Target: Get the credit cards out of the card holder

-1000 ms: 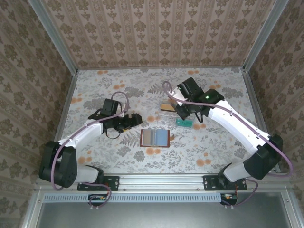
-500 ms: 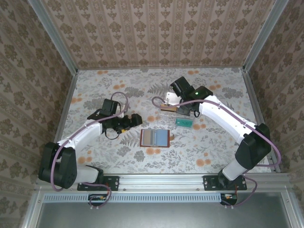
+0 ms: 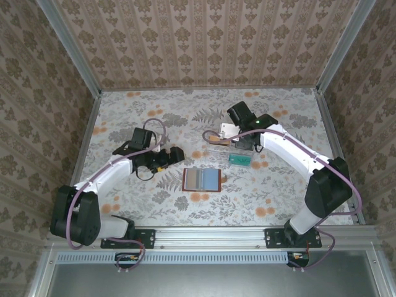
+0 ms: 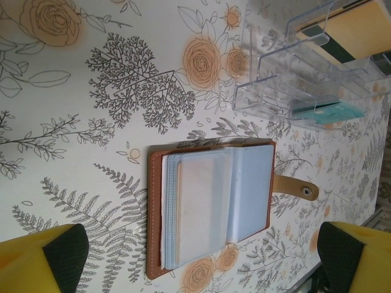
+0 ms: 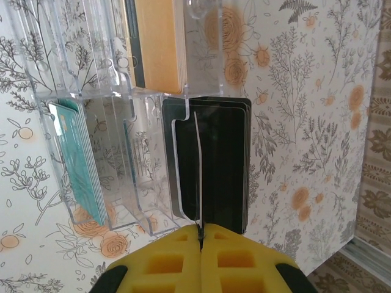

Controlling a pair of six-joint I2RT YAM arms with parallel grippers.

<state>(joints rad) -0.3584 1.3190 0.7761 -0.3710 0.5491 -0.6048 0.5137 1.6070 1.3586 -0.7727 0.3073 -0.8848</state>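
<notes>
The slot of dark credit cards lies below my right gripper, so the gripper will next move down and release the edge-on card into that slot, beside the stack of cards.
The card holder [image 3: 202,179] lies open on the table, its clear sleeves and blue-grey lining [image 4: 214,201] facing up, with its strap to the right. My left gripper [image 3: 176,155] hovers just left of it, open, and nothing is between its yellow fingertips [image 4: 49,259]. My right gripper [image 5: 200,235] is shut on a thin credit card [image 5: 197,171] seen edge-on. It holds the card over the slot of dark credit cards [image 5: 226,159] in the clear tray [image 3: 228,150]. The other slots hold teal cards [image 5: 79,165] and tan cards [image 5: 159,43].
The clear plastic tray [image 4: 293,85] stands behind the card holder, with the teal cards [image 3: 240,159] at its right end. Floral table cloth [image 3: 148,198] lies open around the holder. Patterned walls close off the back and both sides.
My right gripper has come down a little over the tray. My left gripper opened a little wider and stayed where it was.
</notes>
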